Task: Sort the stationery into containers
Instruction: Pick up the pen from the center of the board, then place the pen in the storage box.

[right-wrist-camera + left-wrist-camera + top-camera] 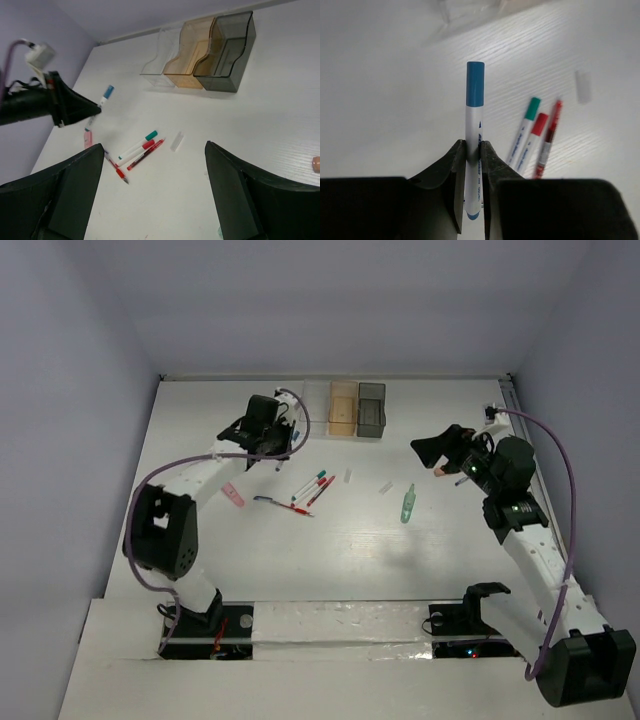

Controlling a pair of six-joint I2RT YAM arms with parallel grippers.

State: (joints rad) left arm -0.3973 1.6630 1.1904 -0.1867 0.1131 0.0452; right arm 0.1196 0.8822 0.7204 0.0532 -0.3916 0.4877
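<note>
My left gripper moves outward over the empty clear bin [316,404] [471,9] next and releases the marker. The clear bin lies outward of the gripper and to its right in the top view.
My left gripper [474,152] is shut on a white marker with a blue cap [475,95] and holds it above the table, just left of the bins; it also shows in the top view [282,439] and the right wrist view [75,107]. The clear bin [317,408], orange bin [342,407] and dark grey bin [371,408] stand in a row at the back. A teal marker [139,144], a red marker [134,153] and a red pen [146,153] lie together mid-table. My right gripper [154,145] is open and empty, raised at the right [436,451].
A pink item [232,494] and a pen with a red grip [282,505] lie left of the markers. Two pale blocks [348,476] [386,487] and a pale green tube [408,503] lie right of them. The purple cables hang from both arms.
</note>
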